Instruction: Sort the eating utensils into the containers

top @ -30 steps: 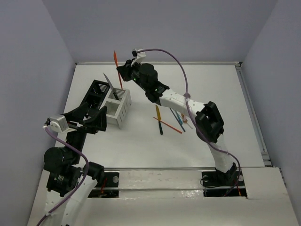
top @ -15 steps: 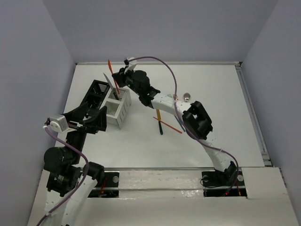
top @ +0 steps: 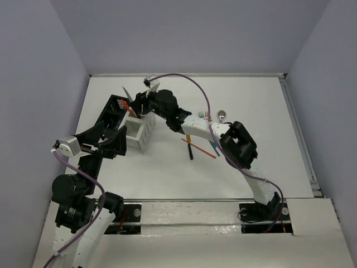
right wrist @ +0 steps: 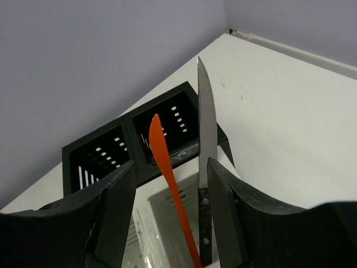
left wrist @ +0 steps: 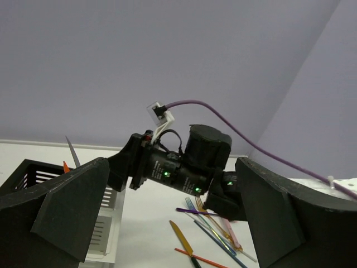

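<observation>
I should swing my right gripper back and down onto the gold knife's black handle, which lies below it, toward the right in the top view.
My right gripper [top: 137, 106] hangs over the white container [top: 139, 130], jaws open. An orange knife [right wrist: 167, 173] stands between its fingers, touching neither, with its lower end inside the white container [right wrist: 159, 226]. A silver knife [right wrist: 204, 123] with a black handle stands upright in the same container, beside the right finger. The black container [top: 114, 111] adjoins it on the left. Several loose eating utensils [top: 202, 146] lie on the table to the right. My left gripper [top: 109, 142] stays wide open and holds nothing, near the containers' front.
A silver spoon [top: 222, 115] lies apart at the back right. The left wrist view shows the right arm's wrist [left wrist: 187, 167] above the loose utensils [left wrist: 215, 226]. The table's back wall and right rail [top: 295, 123] bound the surface.
My right gripper moved left and down over the white container, brought the orange knife down into it, and opened its jaws. The left arm has not moved.
</observation>
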Available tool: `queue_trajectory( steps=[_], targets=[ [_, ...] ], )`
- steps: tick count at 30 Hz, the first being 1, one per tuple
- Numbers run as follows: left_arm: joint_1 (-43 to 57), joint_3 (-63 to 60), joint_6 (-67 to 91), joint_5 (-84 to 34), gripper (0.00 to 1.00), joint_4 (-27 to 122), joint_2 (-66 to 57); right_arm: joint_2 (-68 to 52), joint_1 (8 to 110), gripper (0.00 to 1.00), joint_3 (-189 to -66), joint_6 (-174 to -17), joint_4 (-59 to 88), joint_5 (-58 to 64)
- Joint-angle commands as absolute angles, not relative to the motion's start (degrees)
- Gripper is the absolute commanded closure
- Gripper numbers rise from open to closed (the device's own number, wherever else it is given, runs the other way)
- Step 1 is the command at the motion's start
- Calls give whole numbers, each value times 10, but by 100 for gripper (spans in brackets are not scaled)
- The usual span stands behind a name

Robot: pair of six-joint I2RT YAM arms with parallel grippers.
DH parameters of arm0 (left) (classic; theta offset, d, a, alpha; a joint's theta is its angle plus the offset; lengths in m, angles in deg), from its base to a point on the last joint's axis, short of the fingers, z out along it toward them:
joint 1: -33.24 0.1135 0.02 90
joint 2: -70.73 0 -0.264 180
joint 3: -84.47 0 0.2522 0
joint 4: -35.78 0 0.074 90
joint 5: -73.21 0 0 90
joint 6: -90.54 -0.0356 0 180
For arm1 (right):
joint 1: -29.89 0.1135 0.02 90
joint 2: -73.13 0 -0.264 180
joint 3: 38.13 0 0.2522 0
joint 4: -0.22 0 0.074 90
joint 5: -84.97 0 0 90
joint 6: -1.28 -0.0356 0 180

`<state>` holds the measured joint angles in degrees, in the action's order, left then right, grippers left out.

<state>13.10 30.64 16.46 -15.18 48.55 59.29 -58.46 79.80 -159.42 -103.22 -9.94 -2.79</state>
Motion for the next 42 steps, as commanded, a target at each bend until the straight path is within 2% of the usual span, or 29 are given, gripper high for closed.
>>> queue_trajectory(
  steps=[1,5,7,12,17,28,42],
  targets=[
    [129,306,163,-151,1,466,585,-453,800,49,-1546,-1039,-58,-71],
    [129,306,163,-149,1,466,590,-356,800,58,-1445,-1057,54,-132],
    [129,307,163,-152,1,466,590,-316,800,62,-1404,-1067,168,-172],
    [129,307,164,-152,1,465,596,-264,774,63,-1310,-1110,340,-194],
    [129,308,164,-154,1,464,592,-247,761,62,-1241,-1134,372,-206],
    [129,308,165,-157,1,464,583,-327,761,59,-1272,-1146,395,-212],
    [129,309,166,-165,1,462,583,-362,761,63,-1277,-1155,384,-184]
  ],
)
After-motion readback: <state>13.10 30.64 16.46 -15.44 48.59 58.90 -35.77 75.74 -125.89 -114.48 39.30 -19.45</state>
